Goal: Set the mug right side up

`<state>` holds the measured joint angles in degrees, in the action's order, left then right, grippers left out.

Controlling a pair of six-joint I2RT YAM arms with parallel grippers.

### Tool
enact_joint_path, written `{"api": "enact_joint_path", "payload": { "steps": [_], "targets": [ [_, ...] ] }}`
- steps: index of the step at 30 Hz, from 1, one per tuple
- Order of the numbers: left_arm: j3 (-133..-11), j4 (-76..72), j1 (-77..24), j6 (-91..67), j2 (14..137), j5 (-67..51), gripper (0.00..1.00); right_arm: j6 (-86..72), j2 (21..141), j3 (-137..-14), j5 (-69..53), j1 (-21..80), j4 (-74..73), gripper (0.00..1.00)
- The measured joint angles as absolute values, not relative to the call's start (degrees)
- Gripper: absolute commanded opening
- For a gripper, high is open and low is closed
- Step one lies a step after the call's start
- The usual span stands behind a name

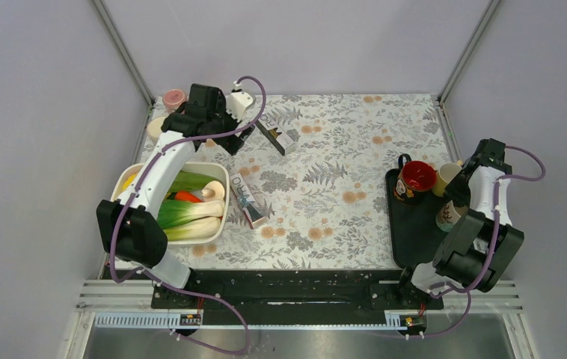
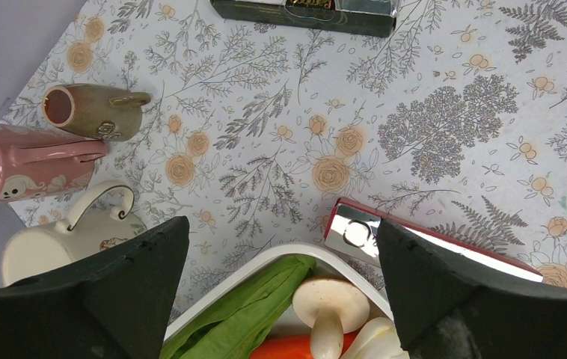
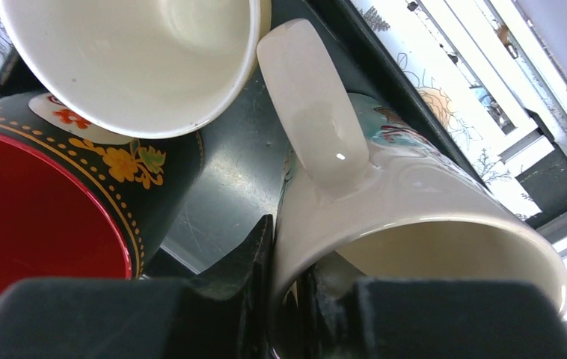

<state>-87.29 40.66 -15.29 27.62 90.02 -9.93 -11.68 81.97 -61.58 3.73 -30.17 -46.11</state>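
Observation:
I should next turn my left gripper while moving it outward and down, its open fingers going around the small brown jug's handle (image 2: 132,99), which sticks out clear of the pink cup.
In the right wrist view a cream mug (image 3: 423,194) with a teal floral print fills the frame, its mouth turned toward the camera and its handle (image 3: 314,105) pointing away. My right gripper (image 3: 286,262) is shut on its rim, one finger outside the wall and one inside. From above, this mug (image 1: 449,215) sits at the right edge of the black tray (image 1: 411,232), under the right gripper (image 1: 458,200). My left gripper (image 1: 237,136) hangs open and holds nothing, far off over the corner of the white bowl (image 2: 265,262); in its wrist view the left gripper (image 2: 280,224) spans that corner.
A black mug with a red inside (image 1: 416,179) and a plain cream mug (image 1: 446,176) crowd the same tray. The white bowl (image 1: 126,178) holds vegetables. Two boxes (image 1: 249,198) (image 1: 277,134) lie on the floral cloth. A pink cup (image 2: 26,161), small brown jug (image 2: 93,112) and cream jug (image 2: 56,243) sit far left.

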Motion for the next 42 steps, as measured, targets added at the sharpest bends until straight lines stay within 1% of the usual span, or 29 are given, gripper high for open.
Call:
{"api": "enact_joint_path", "payload": {
  "steps": [2,8,12,13,16,21,24,26,27,28,31,32,35,38,40,42],
  "targets": [
    [-87.29,40.58,-15.29,28.08,90.17,-9.37,0.99,-11.86,82.11,-61.65,3.53,-30.17,-45.67,0.39],
    [-88.16,40.91,-15.29,30.15,92.55,-7.49,0.99,-11.88,82.11,-62.72,2.26,-30.17,-44.03,0.59],
    [-91.74,41.17,-15.18,32.05,96.27,-6.04,0.99,-11.86,81.60,-63.24,1.83,-30.17,-44.27,0.73],
    [-92.60,41.23,-15.09,32.84,97.01,-5.72,0.99,-11.81,81.28,-63.61,1.80,-30.17,-44.60,0.78],
    [-96.31,42.19,-14.55,36.25,99.57,-4.89,0.99,-11.60,79.13,-64.86,1.41,-30.17,-45.74,0.99],
    [-107.39,42.52,-13.15,47.42,106.98,-1.34,0.99,-10.70,72.03,-67.31,-1.08,-29.78,-47.27,1.00],
    [-109.84,40.05,-12.51,58.13,110.89,0.93,0.98,-9.93,67.29,-67.81,-1.76,-27.64,-47.59,1.00],
    [-109.80,39.62,-11.64,71.22,114.28,2.17,0.94,-9.17,65.14,-67.90,-1.78,-24.93,-47.72,1.00],
    [-109.73,39.62,-11.53,72.84,114.76,2.33,0.93,-8.73,64.34,-67.92,-1.63,-23.22,-47.86,0.99],
    [-109.45,39.40,-11.09,79.46,116.53,3.31,0.92,-8.32,63.81,-67.92,-1.39,-21.82,-47.90,0.99],
    [-109.71,38.72,-10.04,91.15,121.95,5.50,0.85,-7.42,62.78,-67.68,-0.99,-19.22,-47.79,0.99],
    [-110.45,38.61,-9.87,93.91,124.29,5.87,0.84,-7.27,62.15,-67.07,-0.99,-18.92,-47.31,0.99],
    [-113.03,37.34,-9.19,99.94,130.39,6.09,0.84,-7.22,59.94,-64.93,-1.13,-18.68,-46.48,0.99],
    [-113.14,36.88,-9.04,104.88,133.34,5.80,0.85,-7.22,57.67,-63.44,-1.17,-18.44,-46.13,0.99],
    [-114.32,36.95,-9.04,106.67,134.98,5.87,0.83,-7.22,56.47,-63.20,-1.26,-18.35,-45.95,0.99],
    [-120.11,37.60,-9.04,107.44,138.76,6.42,0.81,-7.22,55.53,-63.16,-1.67,-18.24,-45.28,0.99]
  ]
}}
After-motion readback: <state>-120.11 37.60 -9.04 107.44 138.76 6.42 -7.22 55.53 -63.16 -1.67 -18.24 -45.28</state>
